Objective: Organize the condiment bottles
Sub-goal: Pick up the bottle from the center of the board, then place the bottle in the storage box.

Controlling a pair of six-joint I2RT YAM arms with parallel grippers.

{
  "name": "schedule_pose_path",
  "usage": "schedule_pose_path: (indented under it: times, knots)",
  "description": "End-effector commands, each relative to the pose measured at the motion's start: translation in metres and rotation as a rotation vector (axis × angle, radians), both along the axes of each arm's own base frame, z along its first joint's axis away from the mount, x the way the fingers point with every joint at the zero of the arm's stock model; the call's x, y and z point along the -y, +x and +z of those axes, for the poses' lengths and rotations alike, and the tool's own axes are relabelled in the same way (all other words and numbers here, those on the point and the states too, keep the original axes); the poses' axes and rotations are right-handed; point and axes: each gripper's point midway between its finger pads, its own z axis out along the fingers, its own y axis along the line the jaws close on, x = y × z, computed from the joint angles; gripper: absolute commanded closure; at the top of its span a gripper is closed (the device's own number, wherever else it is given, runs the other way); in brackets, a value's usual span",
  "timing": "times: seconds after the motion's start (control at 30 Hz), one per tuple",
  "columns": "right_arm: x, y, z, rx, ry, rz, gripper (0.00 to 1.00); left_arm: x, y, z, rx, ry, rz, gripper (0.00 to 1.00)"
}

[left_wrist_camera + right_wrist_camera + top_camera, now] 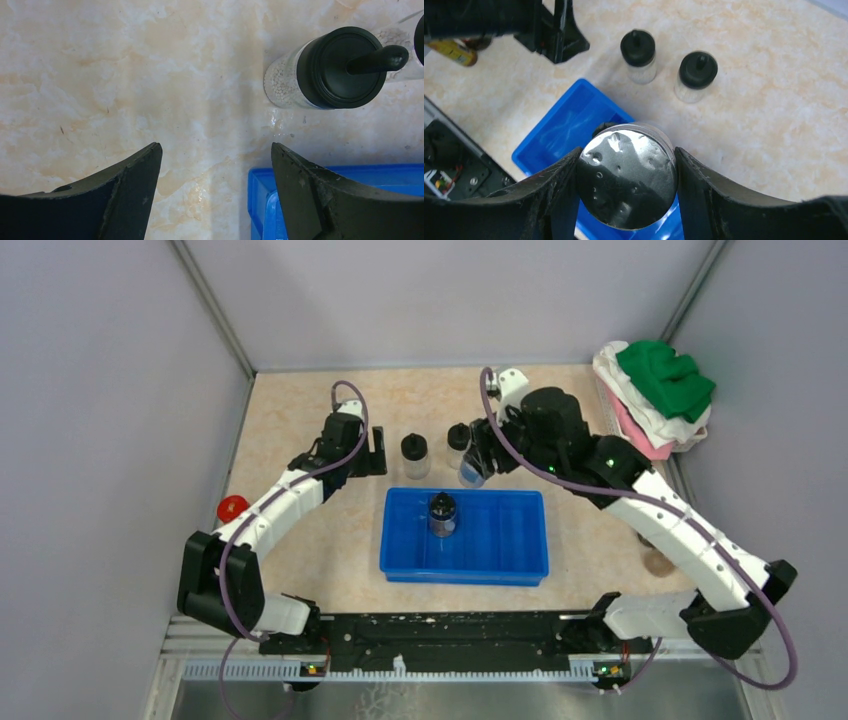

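Observation:
I will next move my right gripper back, to the left in the top view, and lower the jar [470,473] beside the dark bottle, because the near part of the tray's bottom is empty there.
My right gripper [626,165] is shut on a silver-capped jar [626,182] and holds it above the back edge of the blue tray [556,137]; in the top view the gripper [478,462] and jar [470,473] sit just behind the tray [505,530]. A dark bottle with a black cap [442,512] stands inside the tray. Two clear black-capped bottles [414,453] [458,439] stand on the table behind the tray; they also show in the right wrist view [638,55] [696,75]. My left gripper [216,150] is open and empty, left of the nearer bottle [330,70].
A red-capped item [232,507] lies at the left wall beside my left arm. A pile of green, white and pink cloths [660,390] sits at the back right. A small brownish object [655,560] shows under my right arm. The tray corner [257,185] lies by my left finger.

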Motion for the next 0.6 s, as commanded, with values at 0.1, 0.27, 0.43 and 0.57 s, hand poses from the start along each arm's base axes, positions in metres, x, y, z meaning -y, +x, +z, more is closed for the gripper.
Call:
schedule_pose_path:
  times: [0.1, 0.27, 0.43, 0.57]
  knots:
    - [0.01, -0.058, 0.002, -0.03, 0.068, 0.164, 0.67, 0.003, -0.002, 0.011, 0.03, -0.018, -0.013, 0.14]
    - [-0.001, -0.084, -0.018, -0.077, 0.025, 0.329, 0.67, 0.006, -0.001, 0.012, 0.03, -0.025, -0.024, 0.15]
    - [-0.024, -0.111, -0.026, -0.084, -0.007, 0.505, 0.75, 0.006, -0.002, 0.011, 0.027, -0.017, -0.026, 0.15]
    - [-0.042, -0.135, -0.035, -0.064, -0.038, 0.661, 0.77, 0.006, -0.001, 0.009, 0.024, -0.011, -0.03, 0.15]
